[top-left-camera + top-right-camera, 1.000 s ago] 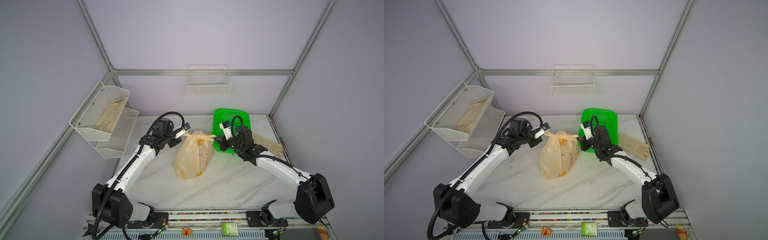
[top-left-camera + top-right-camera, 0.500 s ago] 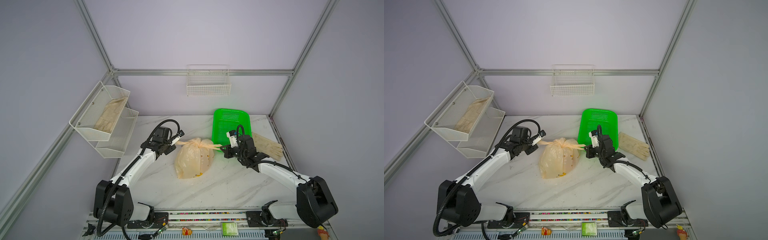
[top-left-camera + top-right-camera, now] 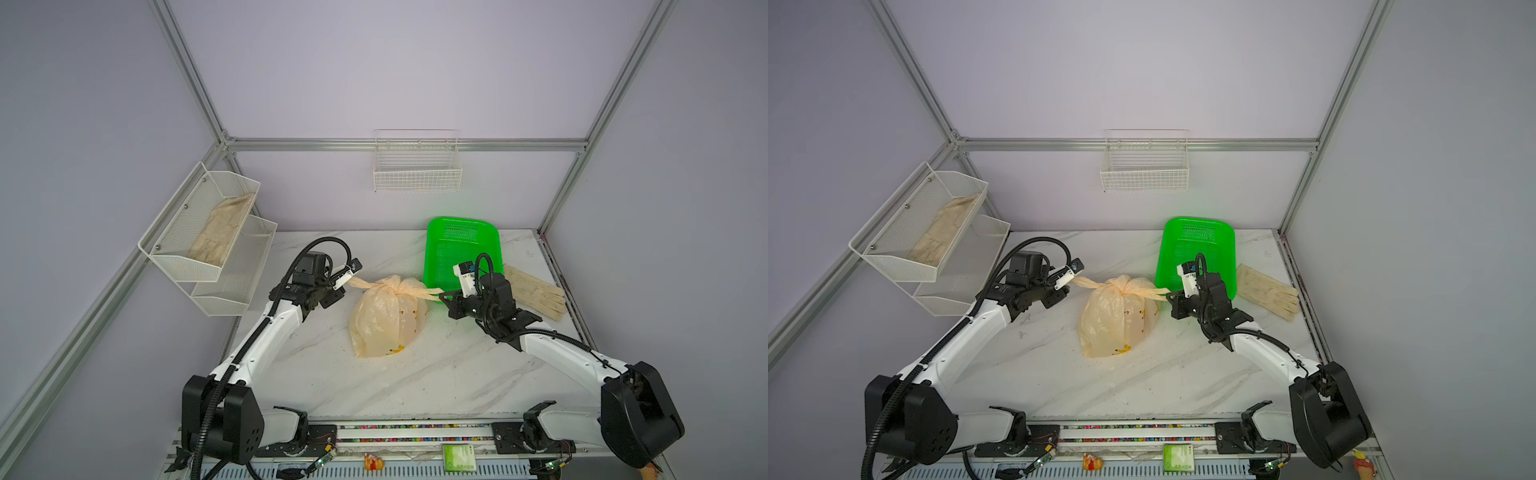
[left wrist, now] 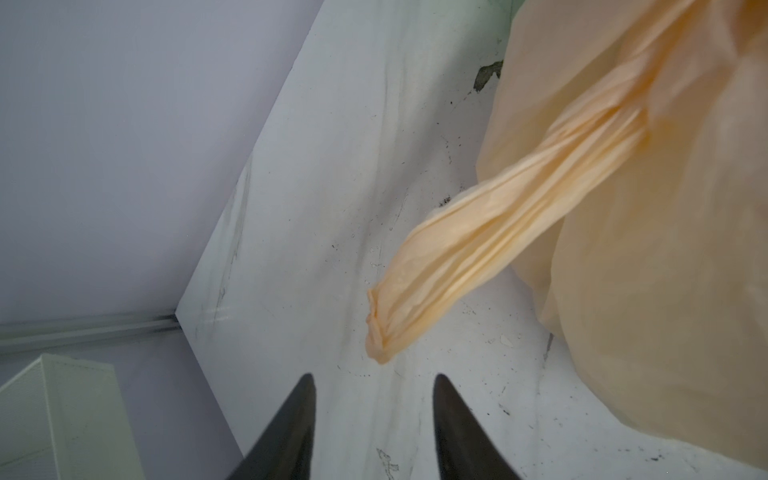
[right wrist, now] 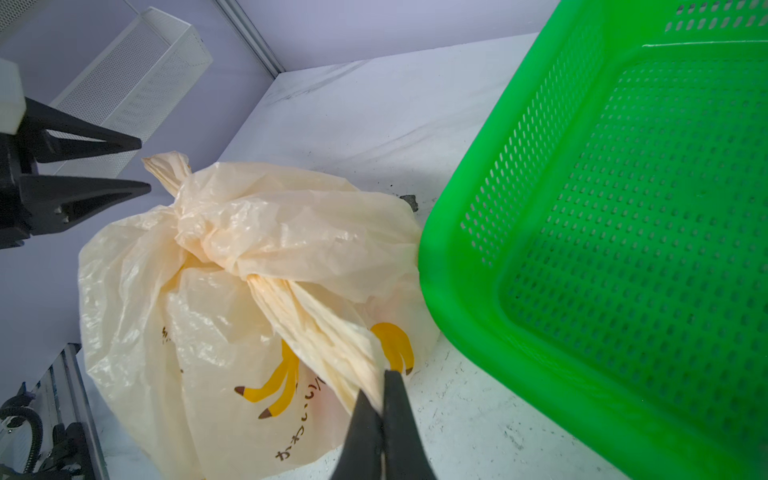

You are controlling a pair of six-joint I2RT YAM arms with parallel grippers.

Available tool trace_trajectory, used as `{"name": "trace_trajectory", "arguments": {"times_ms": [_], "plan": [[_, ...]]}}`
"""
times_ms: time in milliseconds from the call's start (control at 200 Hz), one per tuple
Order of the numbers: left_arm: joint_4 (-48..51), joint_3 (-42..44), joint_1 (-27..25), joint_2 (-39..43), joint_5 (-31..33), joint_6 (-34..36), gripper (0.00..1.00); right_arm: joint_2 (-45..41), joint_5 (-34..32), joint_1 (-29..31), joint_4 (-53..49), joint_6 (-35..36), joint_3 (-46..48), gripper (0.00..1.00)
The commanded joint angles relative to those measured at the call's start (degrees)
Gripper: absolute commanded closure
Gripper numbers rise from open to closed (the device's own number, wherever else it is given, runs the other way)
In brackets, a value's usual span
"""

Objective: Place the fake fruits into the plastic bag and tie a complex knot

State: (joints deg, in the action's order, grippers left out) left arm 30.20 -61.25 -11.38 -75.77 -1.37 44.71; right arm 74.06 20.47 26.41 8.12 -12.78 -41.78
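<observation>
I will next pull my right gripper back over the open marble and away from the bag (image 3: 388, 320) to tighten the knot, and let go of the strap end, because the open marble lies back there.
The plastic bag (image 3: 388, 320) (image 3: 1117, 320) stands on the marble table, peach and crinkly, with printed bananas (image 5: 274, 386). Its handles are twisted into a knot (image 3: 392, 284) (image 5: 208, 232) on top, with one strap end sticking out each side. My right gripper (image 5: 378, 395) (image 3: 444, 296) is shut on the right strap end (image 5: 328, 332). My left gripper (image 4: 374, 378) (image 3: 340, 286) is open, and the left strap end (image 4: 386, 328) hangs free just ahead of its tips. The fake fruits are hidden inside the bag.
A green mesh basket (image 3: 461, 249) stands right behind the right gripper, with a beige glove (image 3: 536, 291) beside it. A white two-tier rack (image 3: 208, 232) on the left wall holds another glove. A wire basket (image 3: 417, 170) hangs on the back wall.
Both arms pulled the strap ends apart and lowered, tightening the knot. The left gripper has since opened and let go of its strap end. The right gripper keeps its hold.
</observation>
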Motion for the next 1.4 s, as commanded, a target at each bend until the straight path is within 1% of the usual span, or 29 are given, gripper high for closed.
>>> {"name": "trace_trajectory", "arguments": {"times_ms": [0, 40, 145, 225, 230, 375, 565, 615, 690, 800, 850, 880, 915, 960, 980, 1040, 1085, 1130, 1180, 1225, 1270, 1335, 1390], "plan": [[1.35, -1.72, -0.22, -0.59, -2.78, 3.54, 0.39, 0.49, 0.45, 0.13, 1.64, 0.37, -1.73, 1.00], [1.04, -2.36, -0.30, -1.33, -2.09, 4.43, 0.34, 0.58, 0.45, 0.17, 1.64, 0.45, -1.81, 1.00], [-0.20, -4.48, -0.79, -3.61, -0.26, 6.14, 0.26, 0.95, 0.61, 0.13, 1.26, 0.80, -2.17, 1.00], [-0.41, -6.64, -0.97, -4.74, -0.56, 6.56, 0.21, 1.25, 0.90, 0.19, 1.37, 0.73, -2.42, 1.00], [-0.40, -6.75, -1.04, -5.71, -0.61, 6.63, 0.21, 1.26, 0.98, 0.20, 1.37, 0.73, -2.47, 1.00], [-1.07, -9.24, -1.92, -8.84, -1.67, 8.38, 0.19, 1.52, 0.95, 0.22, 1.37, 0.94, -2.65, 1.00], [-1.74, -11.49, -2.77, -10.67, -2.37, 9.90, 0.20, 2.40, 1.25, 0.26, 1.37, 1.22, -2.96, 1.00], [-1.78, -11.85, -3.01, -10.74, -2.63, 10.21, 0.23, 2.49, 1.32, 0.22, 1.38, 1.33, -2.96, 1.00], [-1.72, -11.48, -3.13, -10.49, -4.64, 11.96, 0.28, 2.75, 1.24, 0.22, 1.12, 1.59, -3.14, 1.00], [-0.97, -10.84, -3.21, -10.02, -7.32, 13.34, 0.44, 2.84, 0.65, 0.26, 0.50, 2.05, -3.41, 1.00], [-0.46, -10.67, -3.21, -9.75, -8.01, 13.64, 0.54, 2.69, 0.09, 0.22, 0.19, 2.20, -3.58, 1.00], [-0.02, -10.49, -3.21, -9.67, -8.27, 13.74, 0.62, 2.50, -0.24, 0.22, 0.01, 2.17, -3.66, 1.00], [0.61, -10.39, -3.21, -9.52, -8.39, 13.74, 0.73, 2.34, -0.78, 0.22, -0.11, 1.89, -3.66, 1.00], [1.01, -10.14, -3.29, -9.24, -7.91, 13.67, 0.94, 2.28, -1.66, 0.22, -0.93, 1.55, -3.78, 1.00], [1.07, -9.97, -3.30, -9.00, -7.37, 13.39, 1.00, 2.25, -2.36, 0.22, -1.52, 1.31, -3.83, 1.00], [1.03, -9.38, -3.30, -8.19, -5.23, 10.90, 1.00, 2.38, -4.36, 0.22, -3.57, -0.29, -3.76, 1.00], [0.63, -8.87, -3.22, -7.56, -3.04, 7.40, 1.00, 2.57, -6.99, 0.13, -5.94, -2.73, -3.74, 1.00], [-0.62, -7.96, -2.95, -7.02, 0.42, 4.03, 1.00, 2.53, -9.43, 0.08, -8.37, -3.39, -3.60, 1.00], [-1.85, -6.58, -2.48, -6.95, 6.16, 1.62, 1.00, 2.26, -10.85, -0.53, -10.18, -4.19, -2.74, 1.00], [-1.50, -5.47, -2.21, -7.33, 10.84, 1.17, 1.00, 1.82, -10.66, -1.55, -11.15, -4.74, -1.61, 1.00], [-3.39, -3.55, -1.74, -7.46, 14.82, 1.01, 1.00, 1.25, -9.58, -2.88, -11.38, -5.05, -0.08, 1.00], [-6.42, -0.56, -0.60, -7.24, 17.62, 0.68, 1.00, 0.39, -6.19, -5.82, -10.88, -5.47, 2.48, 1.00], [-7.14, 0.41, 0.15, -8.05, 19.75, 0.33, 1.00, -0.16, -4.71, -7.69, -10.56, -5.94, 4.34, 1.00]]}}
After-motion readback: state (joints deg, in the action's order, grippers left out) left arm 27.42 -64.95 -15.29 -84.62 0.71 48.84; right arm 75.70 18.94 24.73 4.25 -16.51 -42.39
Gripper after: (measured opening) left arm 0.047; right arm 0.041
